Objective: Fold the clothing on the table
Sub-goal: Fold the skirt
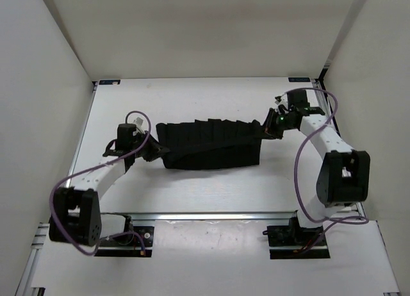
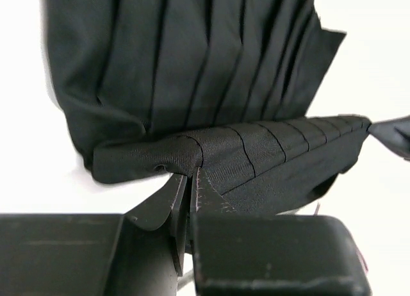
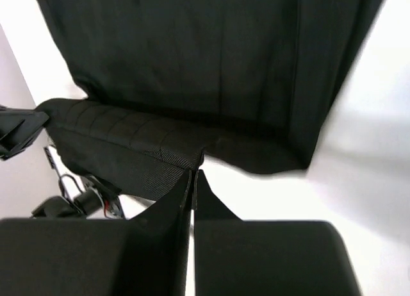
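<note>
My left gripper carries the waistband end outward over the pleats toward the table's far edge next and releases it, since the cloth lies spread beyond the lifted waistband.
The clothing (image 1: 208, 144) is a black pleated garment stretched left to right across the middle of the white table (image 1: 192, 187). My left gripper (image 1: 152, 150) is shut on its left end, pinching the waistband (image 2: 211, 152) between the fingertips (image 2: 200, 187). My right gripper (image 1: 268, 131) is shut on the right end, with the band's edge (image 3: 128, 139) caught at the tips. In the left wrist view the pleats (image 2: 192, 59) hang beyond the lifted band. The right wrist view shows the clothing (image 3: 211, 72) spread out past the band.
White walls enclose the table on three sides. A metal rail (image 1: 211, 216) runs along the near edge, with both arm bases (image 1: 122, 238) (image 1: 298, 238) beyond it. Purple cables (image 1: 301, 180) loop off each arm.
</note>
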